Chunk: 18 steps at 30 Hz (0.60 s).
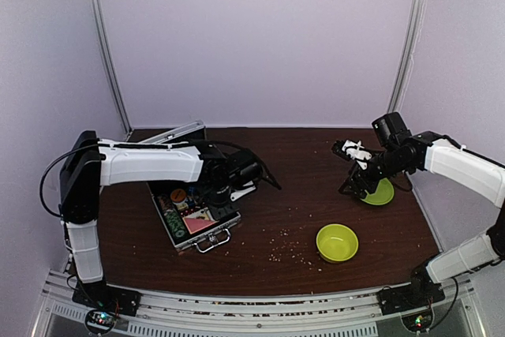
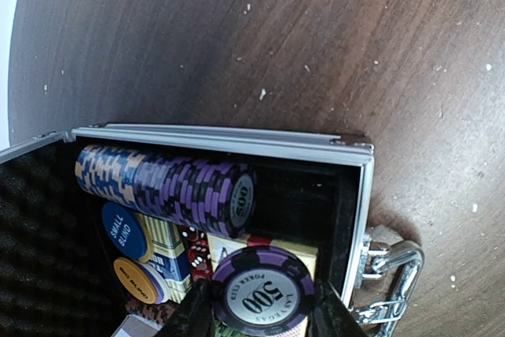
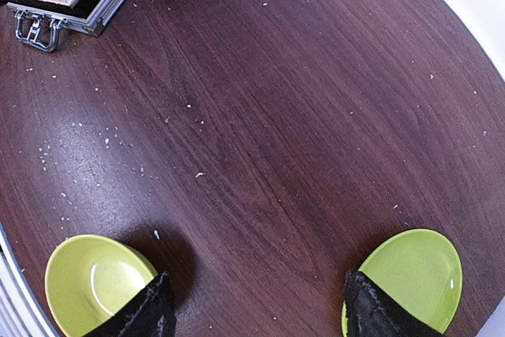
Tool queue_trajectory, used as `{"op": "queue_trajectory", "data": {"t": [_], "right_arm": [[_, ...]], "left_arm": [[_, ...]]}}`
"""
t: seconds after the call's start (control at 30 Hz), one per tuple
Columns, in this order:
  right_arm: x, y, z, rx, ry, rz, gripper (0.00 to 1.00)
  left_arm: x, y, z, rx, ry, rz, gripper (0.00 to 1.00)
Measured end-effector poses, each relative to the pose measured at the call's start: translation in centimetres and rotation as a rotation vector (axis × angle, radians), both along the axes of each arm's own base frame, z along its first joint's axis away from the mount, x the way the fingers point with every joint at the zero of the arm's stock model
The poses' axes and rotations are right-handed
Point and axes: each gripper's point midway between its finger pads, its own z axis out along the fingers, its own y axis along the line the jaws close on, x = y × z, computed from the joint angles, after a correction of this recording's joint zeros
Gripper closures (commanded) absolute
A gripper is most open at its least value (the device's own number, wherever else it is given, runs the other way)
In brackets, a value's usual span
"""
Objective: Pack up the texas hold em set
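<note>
The left gripper moves down next toward the tray's empty part, which lies below it past the purple end of the chip row, and releases the purple chip beside matching ones.
The silver case [image 1: 193, 219] lies open at the table's left, its lid standing behind it. In the left wrist view its black-lined tray holds a row of blue and purple striped chips [image 2: 166, 183], a blue button [image 2: 122, 230], an orange button [image 2: 134, 278], red dice and card decks [image 2: 170, 254]. My left gripper [image 2: 263, 309] is shut on a purple 500 chip [image 2: 263, 290] and holds it over the case near the handle [image 2: 390, 278]. My right gripper [image 3: 256, 309] is open and empty, above the table at the right.
A lime-green bowl [image 1: 337, 242] sits front right and a lime-green plate [image 1: 381, 192] lies under the right arm; both also show in the right wrist view, the bowl [image 3: 87, 282] and the plate [image 3: 418, 274]. Small crumbs dot the dark wood table [image 1: 300, 187].
</note>
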Motion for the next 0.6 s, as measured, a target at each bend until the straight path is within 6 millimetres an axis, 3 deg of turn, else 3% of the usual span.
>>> {"op": "queue_trajectory", "data": {"t": [0.17, 0.4, 0.6], "right_arm": [[0.1, 0.0, 0.2, 0.002, -0.005, 0.000, 0.26], [0.1, 0.0, 0.2, 0.002, -0.005, 0.000, 0.26], [0.1, 0.0, 0.2, 0.002, -0.005, 0.000, 0.26]], "left_arm": [[0.5, 0.0, -0.3, 0.010, -0.023, 0.004, 0.79], [1.2, 0.2, -2.4, 0.052, -0.017, 0.006, 0.78], [2.1, -0.1, -2.3, 0.043, -0.034, 0.005, 0.74]]}}
